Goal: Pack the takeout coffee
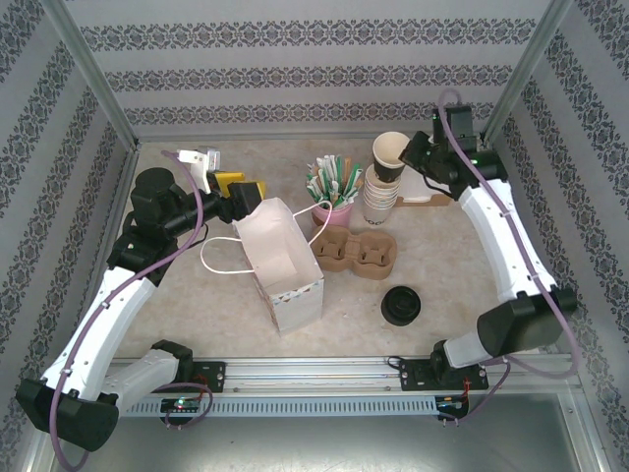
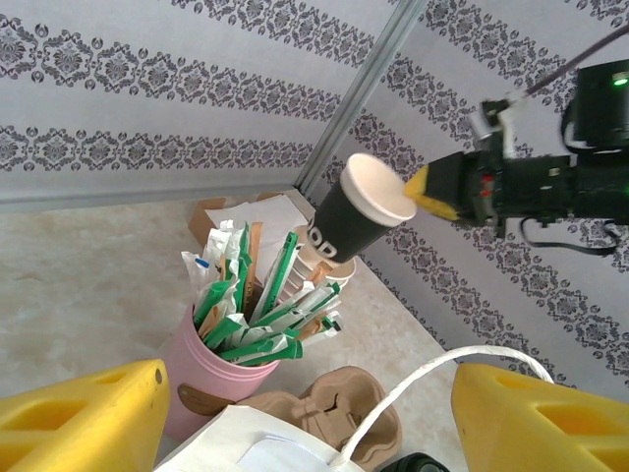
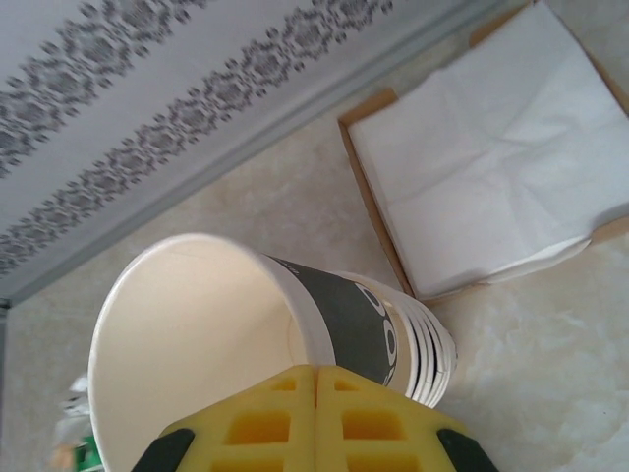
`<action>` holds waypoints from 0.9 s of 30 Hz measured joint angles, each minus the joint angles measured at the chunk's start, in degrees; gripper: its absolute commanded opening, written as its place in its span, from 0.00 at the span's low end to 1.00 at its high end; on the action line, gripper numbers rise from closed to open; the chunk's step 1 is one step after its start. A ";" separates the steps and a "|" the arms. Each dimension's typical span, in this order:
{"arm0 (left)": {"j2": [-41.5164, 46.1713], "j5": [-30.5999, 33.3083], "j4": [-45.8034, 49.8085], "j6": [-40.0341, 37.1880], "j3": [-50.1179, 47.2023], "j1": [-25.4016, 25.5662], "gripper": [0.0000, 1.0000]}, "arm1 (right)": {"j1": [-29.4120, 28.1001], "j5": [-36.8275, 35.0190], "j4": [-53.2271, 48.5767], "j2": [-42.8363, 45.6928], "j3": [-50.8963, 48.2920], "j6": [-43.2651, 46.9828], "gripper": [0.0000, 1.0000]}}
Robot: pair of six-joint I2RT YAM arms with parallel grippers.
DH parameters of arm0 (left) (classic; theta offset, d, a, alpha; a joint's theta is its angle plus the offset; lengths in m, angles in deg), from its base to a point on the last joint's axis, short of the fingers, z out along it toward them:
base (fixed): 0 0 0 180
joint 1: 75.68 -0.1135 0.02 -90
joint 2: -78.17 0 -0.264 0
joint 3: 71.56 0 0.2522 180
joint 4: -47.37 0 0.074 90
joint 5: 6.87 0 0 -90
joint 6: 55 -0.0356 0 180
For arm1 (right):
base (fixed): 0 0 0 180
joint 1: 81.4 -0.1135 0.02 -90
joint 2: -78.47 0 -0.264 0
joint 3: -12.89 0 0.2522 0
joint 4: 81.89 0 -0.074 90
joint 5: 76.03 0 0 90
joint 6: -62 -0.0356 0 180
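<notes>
I should next move my right gripper back and down between the black lid and the white paper bag and let go of the cup's rim, because bare tabletop shows there.
My right gripper is shut on the rim of a lidless paper cup with a dark sleeve, holding it tilted just above the stack of cream cups. In the right wrist view the yellow fingers pinch the cup's wall over the stack. A flat black lid lies alone on the table. A lidded takeout coffee is out of view. The brown two-hole carrier lies beside the white paper bag. My left gripper is open at the bag's back edge, with nothing between its fingers.
A pink cup of green-wrapped straws stands between the bag and the cup stack. A cardboard tray of white napkins sits at the back right by the wall. The bag stands open and upright at centre-left.
</notes>
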 measured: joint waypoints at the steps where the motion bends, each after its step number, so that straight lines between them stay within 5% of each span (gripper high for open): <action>1: -0.13 0.00 0.00 -0.02 0.00 0.00 0.76 | 0.00 0.17 -0.33 0.96 0.76 0.17 0.00; 12: -1.09 2.54 5.14 -2.62 1.75 0.00 0.77 | -4.20 1.22 -8.39 19.26 0.94 0.20 0.00; 19: 0.20 8.37 15.63 -4.66 8.04 0.00 0.79 | -12.33 1.05 -16.24 35.08 -13.60 -3.23 0.00; 27: 4.24 14.29 27.91 -4.72 11.13 0.00 0.79 | -24.48 -0.31 -18.03 42.03 -32.11 -9.73 0.00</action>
